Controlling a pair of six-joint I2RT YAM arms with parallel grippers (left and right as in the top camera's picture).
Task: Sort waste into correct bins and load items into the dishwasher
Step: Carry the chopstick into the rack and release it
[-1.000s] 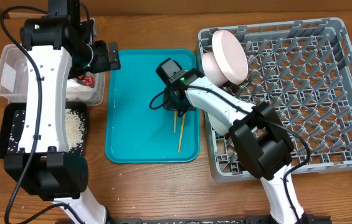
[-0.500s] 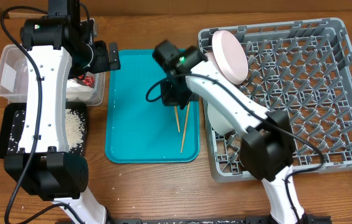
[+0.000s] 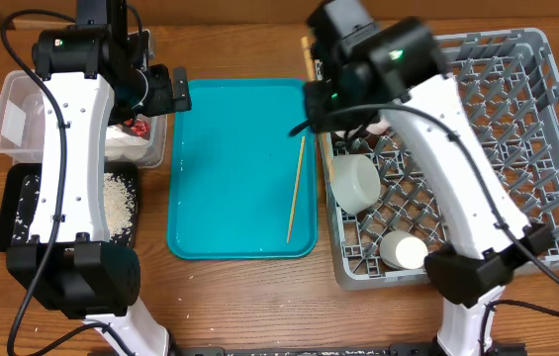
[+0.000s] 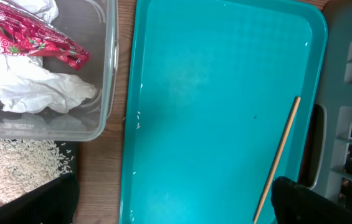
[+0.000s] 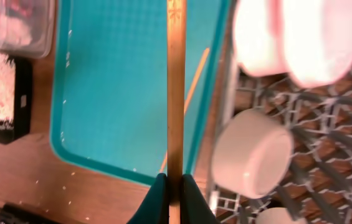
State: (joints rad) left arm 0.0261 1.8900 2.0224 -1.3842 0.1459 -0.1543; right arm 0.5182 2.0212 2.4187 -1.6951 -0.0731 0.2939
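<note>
Empty pegs of the dish rack beside the pale bowl lie below my right gripper and to its right in the overhead view, so I will move across, lower and release the chopstick.
My right gripper (image 3: 321, 67) (image 5: 176, 194) is shut on one wooden chopstick (image 5: 176, 93) and holds it in the air over the tray's right edge, by the grey dish rack (image 3: 516, 148). The second chopstick (image 3: 297, 188) (image 4: 278, 158) lies on the teal tray (image 3: 230, 168). In the rack are the pale bowl (image 3: 355, 183) and the small cup (image 3: 405, 250); both plates (image 5: 294, 37) show only in the right wrist view. My left gripper (image 3: 165, 91) (image 4: 176, 205) is open and empty beside the clear tub (image 3: 12, 109), which holds the napkin (image 4: 32, 90) and red wrapper (image 4: 32, 40).
The black tray (image 3: 12, 213) in front of the clear tub holds white rice (image 3: 116, 198). A few rice grains lie on the teal tray's left side (image 4: 139, 118) and on the wooden table. My right arm reaches across the rack's left half.
My right gripper has lifted one chopstick off the teal tray and moved it up and to the right, toward the rack's far-left corner. The other chopstick stays. The left arm has not moved.
</note>
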